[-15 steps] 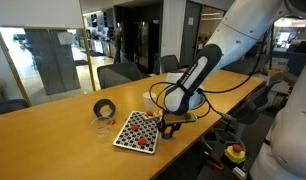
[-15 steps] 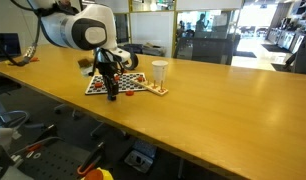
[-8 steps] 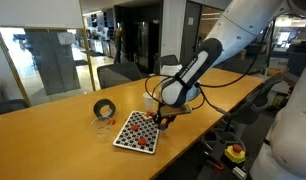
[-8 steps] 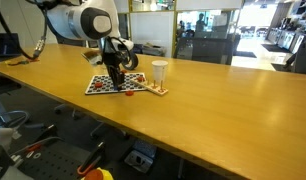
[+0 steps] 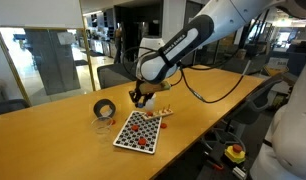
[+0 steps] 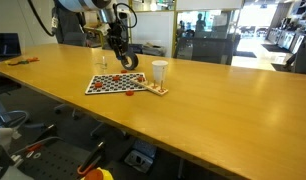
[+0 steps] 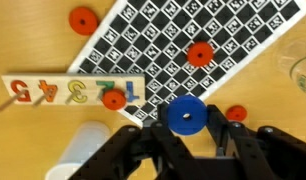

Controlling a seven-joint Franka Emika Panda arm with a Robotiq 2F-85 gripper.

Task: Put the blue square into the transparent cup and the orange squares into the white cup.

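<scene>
The transparent cup stands past the board, so the robot's gripper should carry the blue disk (image 7: 186,112) toward the right in the wrist view, over the transparent cup's opening (image 7: 300,66), and release it there.
In the wrist view my gripper (image 7: 187,117) is shut on the blue disk (image 7: 186,112), a small flat round blue piece held between the two black fingers. Below it lies the checkered board (image 7: 163,30) with orange disks, round red-orange pieces, one on it (image 7: 200,54) and others beside it (image 7: 84,19) (image 7: 238,115). The white cup (image 7: 78,160) shows at the lower left, the transparent cup (image 7: 301,70) at the right edge. In both exterior views the gripper (image 5: 141,98) (image 6: 118,55) hangs raised above the table near the board (image 5: 138,131) (image 6: 118,83).
A wooden number strip (image 7: 63,90) lies beside the board with an orange piece (image 7: 114,98) on it. A black tape roll (image 5: 105,107) stands behind the clear cup (image 5: 101,124). The white cup (image 6: 159,73) stands next to the board, near the table's long edge.
The gripper has lifted from beside the board with the blue piece and swung up and away toward the tape roll side. The jaws stayed shut.
</scene>
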